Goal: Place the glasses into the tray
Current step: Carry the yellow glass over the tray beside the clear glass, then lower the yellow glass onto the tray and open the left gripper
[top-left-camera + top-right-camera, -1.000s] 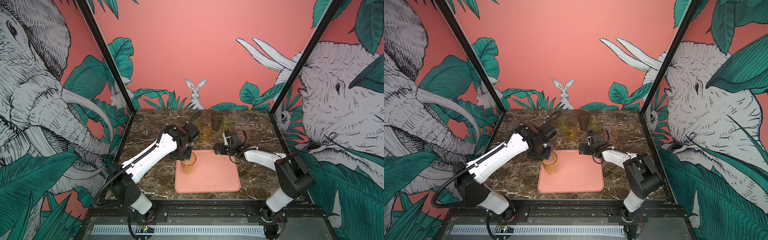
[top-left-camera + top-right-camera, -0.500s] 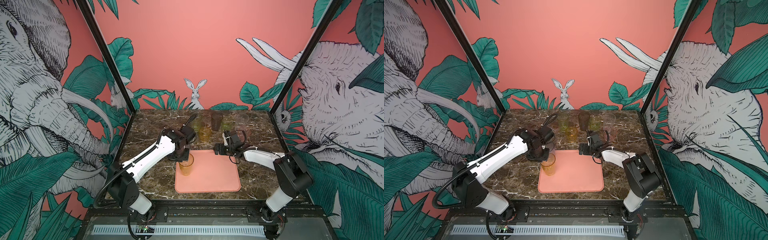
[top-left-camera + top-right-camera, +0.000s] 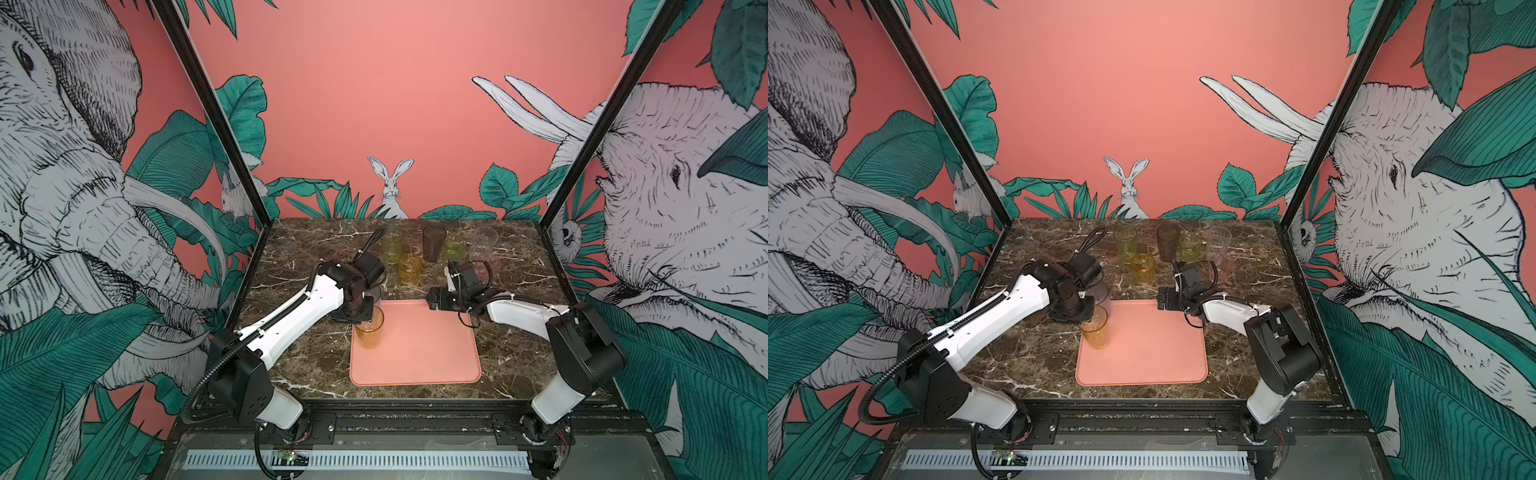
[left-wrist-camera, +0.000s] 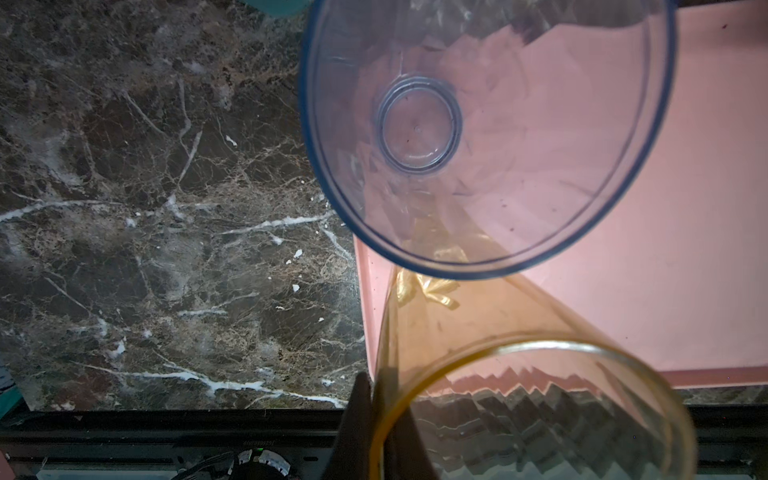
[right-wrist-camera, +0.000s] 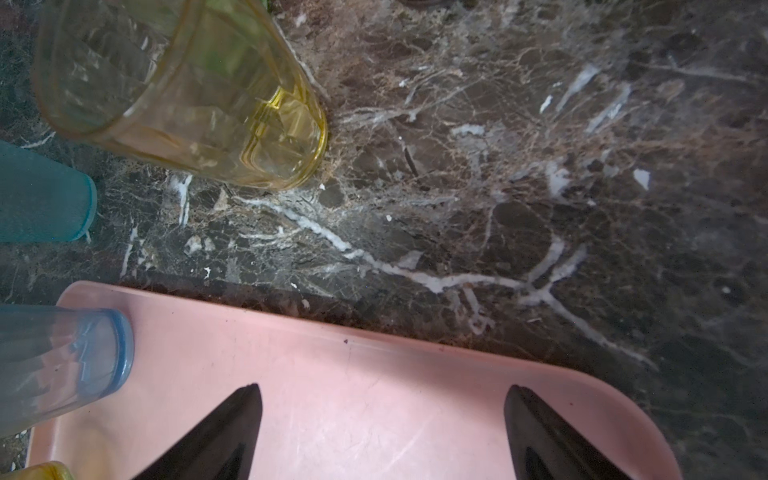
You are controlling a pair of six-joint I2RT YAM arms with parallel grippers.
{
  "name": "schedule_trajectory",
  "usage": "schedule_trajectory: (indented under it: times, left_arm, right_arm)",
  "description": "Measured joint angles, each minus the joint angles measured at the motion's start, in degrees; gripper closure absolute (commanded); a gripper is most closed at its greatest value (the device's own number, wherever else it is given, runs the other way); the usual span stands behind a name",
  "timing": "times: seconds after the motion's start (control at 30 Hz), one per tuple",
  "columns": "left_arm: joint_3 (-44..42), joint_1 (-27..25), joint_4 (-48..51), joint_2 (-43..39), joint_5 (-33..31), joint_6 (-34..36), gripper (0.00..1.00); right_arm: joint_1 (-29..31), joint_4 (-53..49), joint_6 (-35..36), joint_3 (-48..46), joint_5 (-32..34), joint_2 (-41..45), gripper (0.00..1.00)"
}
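The left gripper lowers the tall amber glass (image 3: 369, 332) slightly onto the tray's bottom next and releases the glass's rim, since the glass is upright inside the tray's edge.
The salmon-pink tray (image 3: 428, 353) (image 3: 1154, 357) lies at the table's front middle. My left gripper (image 3: 365, 314) (image 4: 380, 390) is shut on the rim of a tall amber glass (image 3: 369, 332) (image 4: 540, 415), one finger inside and one outside. That glass hangs upright just above the tray, inside its left edge. A clear bluish glass (image 3: 375, 294) (image 4: 486, 133) (image 5: 62, 361) stands in the tray's far left corner. My right gripper (image 3: 432, 298) (image 5: 382, 388) hangs open and empty over the tray's far edge (image 5: 332, 365).
Behind the tray stand several more glasses: a tall yellow-green (image 3: 392, 245), a short amber (image 3: 409, 268) (image 5: 178, 91), a smoky grey (image 3: 434, 243), a short yellow-green (image 3: 454, 248) and a tall pink (image 3: 483, 243). A frosted teal one (image 5: 41, 203) is left of the short amber.
My left arm has carried the amber glass a little to the left and toward the front, lower over the tray, inside its left edge. The right arm has stayed still.
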State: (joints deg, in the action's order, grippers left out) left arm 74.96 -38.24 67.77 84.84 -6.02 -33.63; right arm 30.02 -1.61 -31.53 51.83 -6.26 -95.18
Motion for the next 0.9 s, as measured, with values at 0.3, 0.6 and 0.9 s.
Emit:
schedule_trajectory:
  times: [0.3, 0.6, 0.9]
  left_arm:
    - [-2.19, 0.33, -1.11, -0.02, 0.02, -0.07, 1.00]
    - [-3.26, 1.03, -3.02, -0.24, 0.31, -0.15, 1.00]
    - [-3.39, 1.27, -4.07, -0.24, 0.61, -0.28, 1.00]
  right_arm:
    - [0.00, -0.07, 0.02, 0.00, 0.00, -0.20, 0.06]
    - [0.00, -0.15, 0.00, 0.04, -0.22, -0.31, 0.06]
    - [0.00, -0.44, 0.00, 1.05, -0.22, -0.68, 0.06]
